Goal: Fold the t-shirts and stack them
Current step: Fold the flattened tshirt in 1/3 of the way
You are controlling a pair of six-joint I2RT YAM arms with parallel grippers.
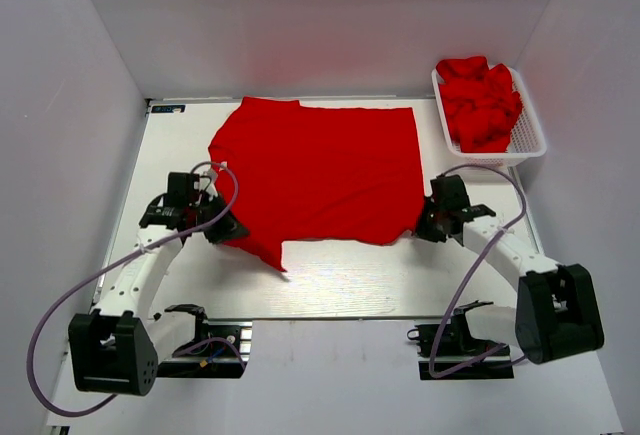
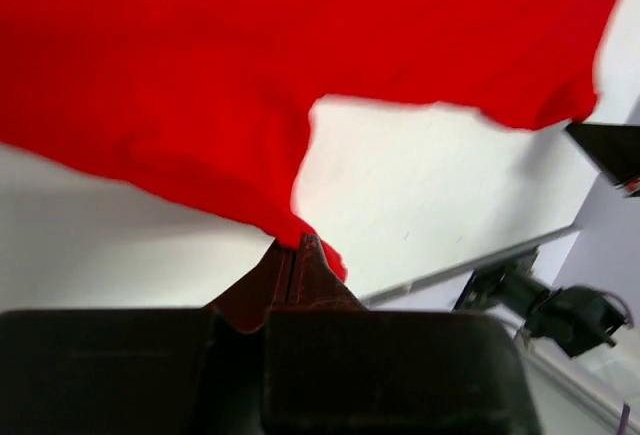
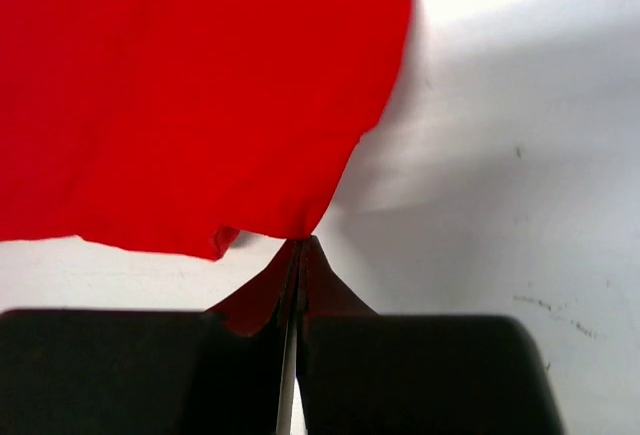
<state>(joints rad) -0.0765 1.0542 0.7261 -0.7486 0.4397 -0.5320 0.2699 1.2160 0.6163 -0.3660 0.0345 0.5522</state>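
The left gripper will carry the held sleeve edge outward and let it go on the body of the shirt, short of the far sleeve (image 1: 250, 121), because the shirt is still spread flat and unfolded.
One red t-shirt (image 1: 320, 170) lies spread flat across the middle of the white table (image 1: 350, 280); a sleeve points toward the near left. My left gripper (image 1: 228, 227) is at the shirt's left side, shut on a fold of the red fabric (image 2: 200, 75), which bunches at the gripper's tips (image 2: 297, 245). My right gripper (image 1: 420, 230) is at the shirt's near right corner. In the right wrist view its tips (image 3: 305, 243) are shut on the edge of the cloth (image 3: 200, 85). More crumpled red t-shirts (image 1: 478, 103) fill the basket.
A white mesh basket (image 1: 530, 135) stands at the back right corner of the table. White walls close in the table on three sides. The two arm bases and their cables sit at the near edge.
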